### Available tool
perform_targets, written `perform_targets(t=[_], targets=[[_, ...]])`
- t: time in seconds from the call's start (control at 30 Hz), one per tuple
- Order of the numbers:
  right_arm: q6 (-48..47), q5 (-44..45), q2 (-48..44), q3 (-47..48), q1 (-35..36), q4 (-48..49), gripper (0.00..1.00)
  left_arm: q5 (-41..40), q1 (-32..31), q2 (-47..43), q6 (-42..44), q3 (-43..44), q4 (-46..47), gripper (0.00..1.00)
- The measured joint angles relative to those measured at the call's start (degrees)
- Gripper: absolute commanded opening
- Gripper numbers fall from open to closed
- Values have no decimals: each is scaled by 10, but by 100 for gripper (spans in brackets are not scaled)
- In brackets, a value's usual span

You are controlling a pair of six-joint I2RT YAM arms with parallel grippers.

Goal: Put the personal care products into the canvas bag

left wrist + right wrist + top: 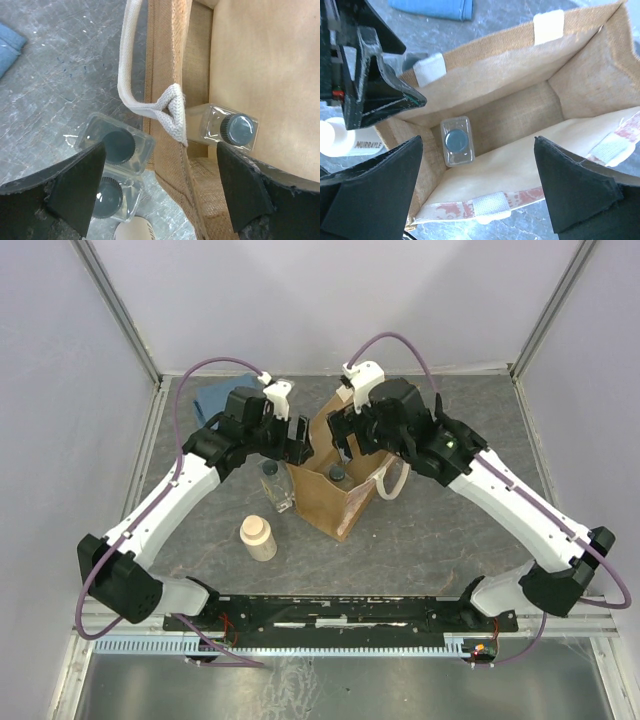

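Note:
The robot's right gripper needs to cross over and go down around the far clear bottle point(413, 60), which is below it, to the left in the top view, because that bottle is still outside the bag.
The tan canvas bag point(340, 502) stands open at mid-table. One clear square bottle point(456, 141) with a dark cap rests upright on its floor, and it shows in the left wrist view as well point(232, 129). Two more clear bottles point(117, 145) point(107, 197) stand outside the bag's left wall point(278, 485). The cream round bottle point(258, 537) stands nearer the front. My left gripper point(160, 165) is open and straddles the bag's left wall, holding nothing. My right gripper point(479, 150) hangs open over the bag's mouth, empty.
A folded blue cloth point(215, 395) lies at the back left. An off-white loop handle point(150, 100) droops over the bag's left wall; another point(395, 480) hangs off its right side. The two grippers point(298, 445) point(345, 440) sit close together above the bag.

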Motion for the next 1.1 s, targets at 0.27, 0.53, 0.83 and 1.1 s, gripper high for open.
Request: perform_targets(t=[0.27, 0.53, 0.83, 1.1], targets=[[-27, -1, 107, 234, 0, -88, 100, -95, 4, -51, 0, 80, -88, 100], [-65, -21, 293, 441, 0, -170, 92, -191, 28, -136, 0, 85, -192, 100], [-93, -56, 366, 433, 0, -167, 80, -213, 28, -226, -1, 31, -273, 100], [-103, -103, 400, 436, 0, -128, 79, -212, 28, -255, -1, 27, -292, 100]])
